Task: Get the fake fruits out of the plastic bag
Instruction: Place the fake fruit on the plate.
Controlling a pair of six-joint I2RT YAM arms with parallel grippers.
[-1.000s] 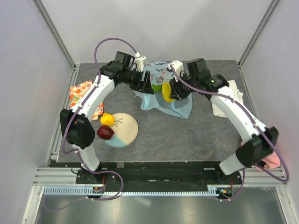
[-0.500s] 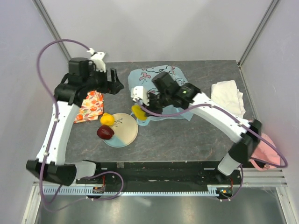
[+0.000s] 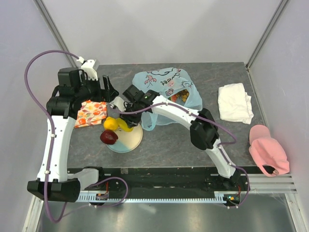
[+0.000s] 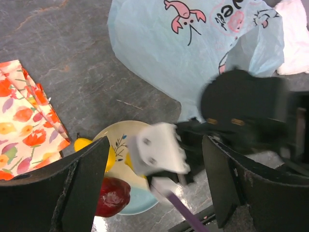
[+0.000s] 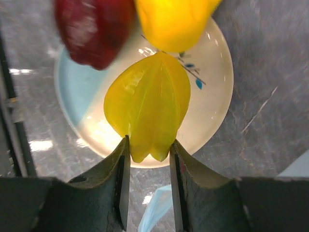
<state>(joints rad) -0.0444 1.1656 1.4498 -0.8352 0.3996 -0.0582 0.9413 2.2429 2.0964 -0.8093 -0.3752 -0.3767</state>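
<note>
My right gripper will next lower the ribbed fruit, move slightly outward and let go of it on the plate's far part. That part is free beside the yellow pear.
The light-blue plastic bag (image 3: 166,86) (image 4: 193,53) lies at the back middle, and some fake fruits (image 3: 181,96) show in its mouth. A yellow pear (image 3: 110,123) (image 5: 171,19) and a dark red apple (image 3: 108,137) (image 5: 91,29) rest on the round plate (image 3: 134,140) (image 5: 212,92). My right gripper (image 3: 126,122) (image 5: 148,154) is shut on a ribbed yellow fruit (image 5: 147,104), which it holds just over the plate. Off to the left of the bag, above the table, my left gripper (image 3: 108,89) (image 4: 155,145) is open and holds nothing.
An orange-red patterned cloth (image 3: 91,111) (image 4: 24,121) lies left of the plate. A folded white towel (image 3: 234,102) sits at the back right, and a pink object (image 3: 268,150) lies near the right edge. The right arm stretches across the bag's front.
My right gripper carried the yellow fruit from the bag leftward to over the plate. My left arm pulled away from the bag to the left and its gripper opened.
</note>
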